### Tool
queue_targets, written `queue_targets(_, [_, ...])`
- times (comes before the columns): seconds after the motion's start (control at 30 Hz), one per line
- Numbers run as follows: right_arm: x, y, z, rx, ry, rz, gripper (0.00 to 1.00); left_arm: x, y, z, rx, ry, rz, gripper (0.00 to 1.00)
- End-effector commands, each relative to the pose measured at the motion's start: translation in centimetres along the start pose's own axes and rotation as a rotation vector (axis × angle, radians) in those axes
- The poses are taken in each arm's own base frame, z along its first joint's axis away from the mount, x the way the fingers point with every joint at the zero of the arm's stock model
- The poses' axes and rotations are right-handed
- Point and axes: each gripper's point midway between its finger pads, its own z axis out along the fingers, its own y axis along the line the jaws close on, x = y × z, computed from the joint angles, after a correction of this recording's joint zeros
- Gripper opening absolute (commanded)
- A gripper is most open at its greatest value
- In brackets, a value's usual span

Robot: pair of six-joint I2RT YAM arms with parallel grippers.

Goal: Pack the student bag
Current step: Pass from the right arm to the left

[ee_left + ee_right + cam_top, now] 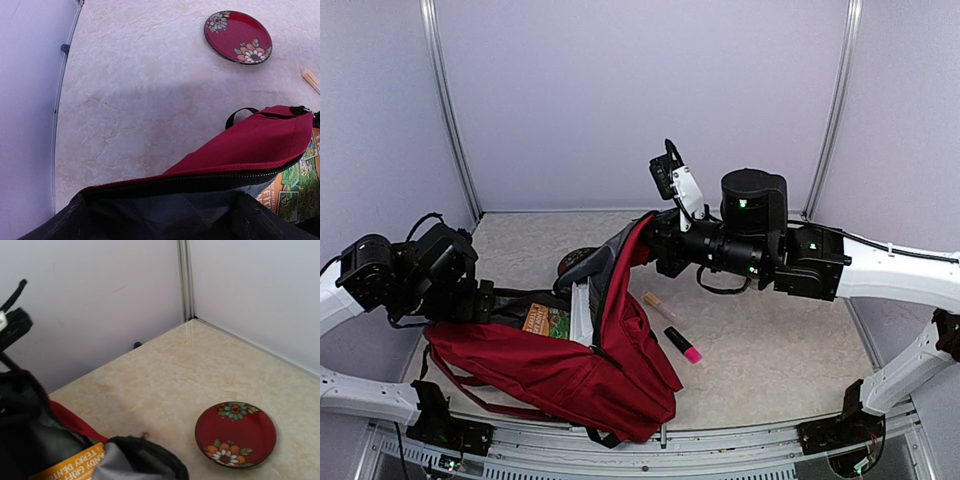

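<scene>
My left gripper shifts from the bag's grey lining (165,212) toward the bag's side beside it next, onto the bag's rim at that end (91,191).
The student bag (570,375), a large dark red backpack, lies on its side at the front left with its main zip open. My right gripper (656,240) is shut on the bag's upper flap and holds it raised. In the right wrist view the grey-lined flap (131,458) covers the fingers. My left gripper (512,300) reaches into the bag's mouth from the left, open, with its dark fingers (65,220) spread wide over the grey lining (165,212). A book with a green and orange cover (546,320) (295,187) lies inside the bag.
A red flowered plate (238,36) (235,434) sits on the table behind the bag. A pink highlighter (683,345) and a pale wooden stick (654,303) lie to the bag's right. Walls close in the back and both sides.
</scene>
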Motion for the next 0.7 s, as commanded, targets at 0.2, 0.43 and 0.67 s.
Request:
queue_targets(0.2, [-1.7,-0.2,-0.5,-0.004,-0.048,0.005,0.0,-3.8,3.0,-1.6,-0.09,-0.036,-0.045,0.99])
queue_targets(0.43, [-2.2,0.2,-0.2,-0.025,-0.056,-0.029,0.0,-2.3,3.6,0.1,-0.066,0.049,-0.069,0.99])
queue_targets(0.67, [-2.8,0.8,0.2,-0.074,-0.064,-0.059,0.0,-1.1,6.3,2.1,-0.138,0.126,-0.153,0.99])
